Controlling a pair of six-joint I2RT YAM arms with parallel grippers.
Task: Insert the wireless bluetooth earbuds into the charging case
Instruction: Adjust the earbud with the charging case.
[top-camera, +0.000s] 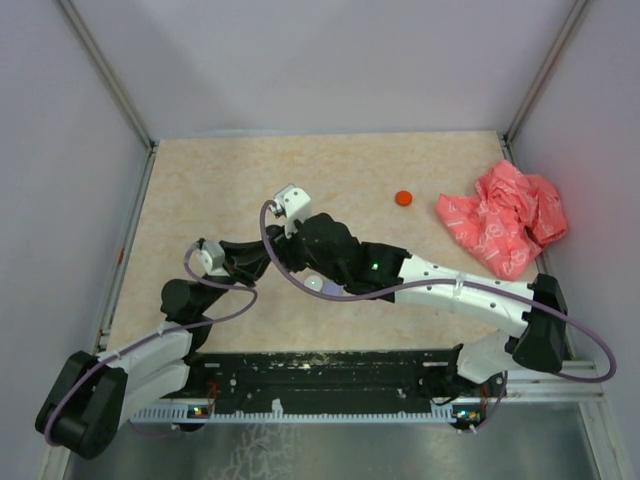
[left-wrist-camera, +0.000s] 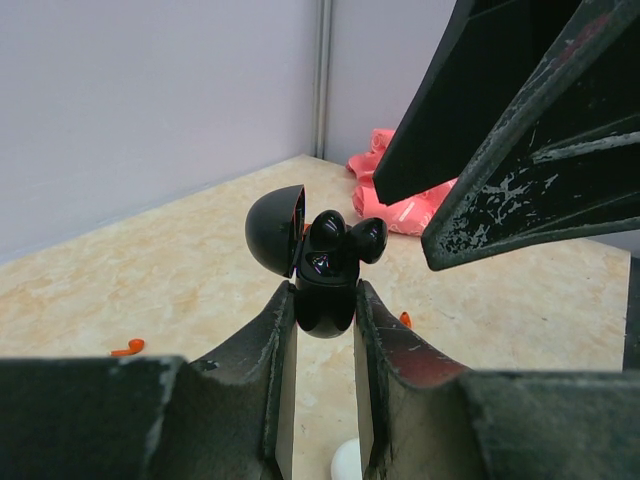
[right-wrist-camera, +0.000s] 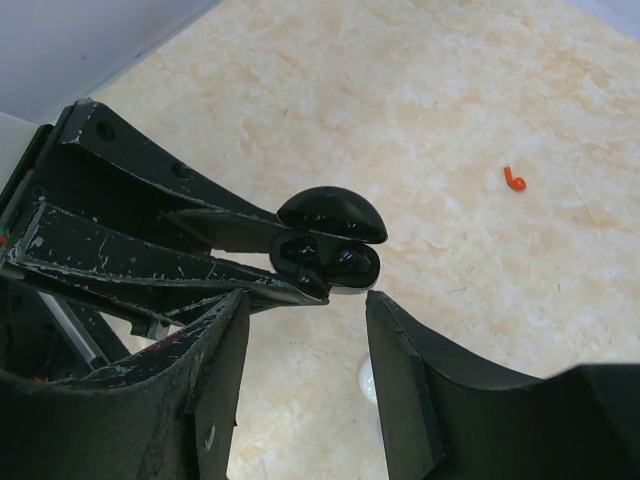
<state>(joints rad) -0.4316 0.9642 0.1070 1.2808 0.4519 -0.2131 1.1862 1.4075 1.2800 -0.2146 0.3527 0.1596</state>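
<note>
I will next move my left gripper down and back and let go of the case on the tabletop beside the white rounded object, because that spot is below and back from my gripper.
My left gripper (left-wrist-camera: 325, 295) is shut on a black charging case (left-wrist-camera: 325, 290) and holds it above the table with the lid (left-wrist-camera: 275, 230) open. Two black earbuds (left-wrist-camera: 340, 238) sit in its wells, standing proud. In the right wrist view the same case (right-wrist-camera: 330, 250) is held by the left fingers (right-wrist-camera: 200, 265). My right gripper (right-wrist-camera: 305, 300) is open and empty just short of the case, and its fingers (left-wrist-camera: 520, 150) hang over the case at the upper right. Two tiny red stemmed earbuds (left-wrist-camera: 128, 347) (left-wrist-camera: 404, 320) lie on the table, one also in the right wrist view (right-wrist-camera: 514, 179).
A crumpled pink-red plastic bag (top-camera: 505, 218) lies at the back right, by the wall. A small red round disc (top-camera: 403, 198) lies left of it. A white rounded object (top-camera: 314, 283) rests on the table under the grippers. Both arms meet mid-table.
</note>
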